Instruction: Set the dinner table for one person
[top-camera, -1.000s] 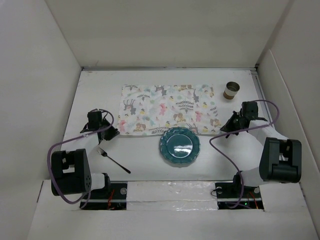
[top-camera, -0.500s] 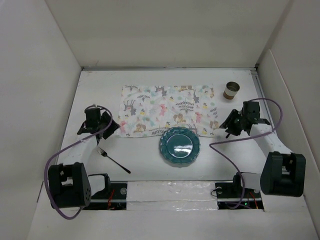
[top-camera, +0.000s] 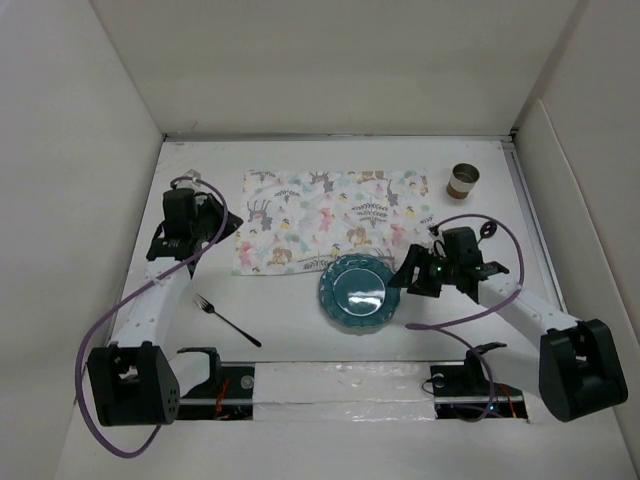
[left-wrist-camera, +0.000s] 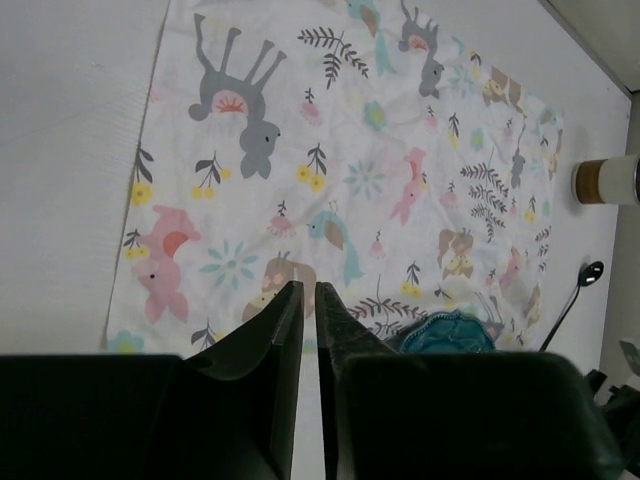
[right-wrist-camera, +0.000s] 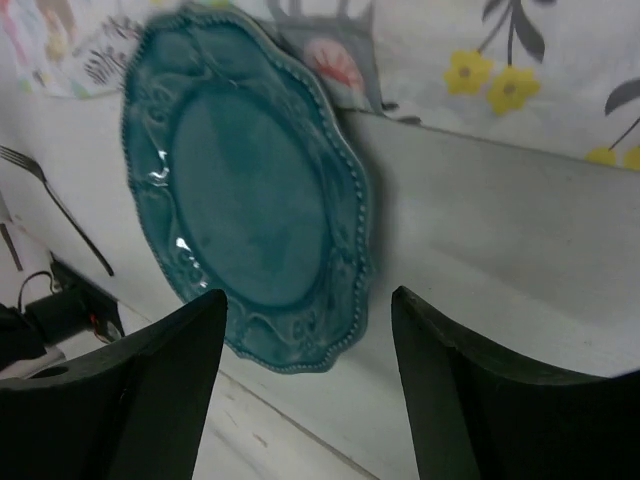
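I will next lower my right gripper around the teal plate's rim (top-camera: 393, 299) (right-wrist-camera: 343, 333) on the gripper's own side and close it. That part of the plate's rim is still below its open fingers, in line with the gap between them.
The dinner table (top-camera: 190, 175) is a plain white surface. A teal scalloped plate (top-camera: 359, 290) lies near its front, its far rim overlapping the animal-print placemat (top-camera: 330, 215). A fork (top-camera: 225, 320) lies at the front left. My right gripper (top-camera: 405, 275) is open just right of the plate; in the right wrist view the right gripper (right-wrist-camera: 308, 292) spans the near rim of the plate (right-wrist-camera: 240, 190), holding nothing. My left gripper (top-camera: 222, 222) hovers at the placemat's left edge. In the left wrist view the left gripper (left-wrist-camera: 309, 288) is shut and empty above the placemat (left-wrist-camera: 350, 170).
A short brown and white cup (top-camera: 463, 181) stands at the back right, off the placemat's corner, and the cup (left-wrist-camera: 605, 181) also shows in the left wrist view. White walls enclose the table on three sides. The fork (right-wrist-camera: 50, 195) shows beyond the plate.
My right arm has swung left from near the cup to the plate and its jaws have opened. My left arm has reached farther out to the placemat's left edge, opening and closing again.
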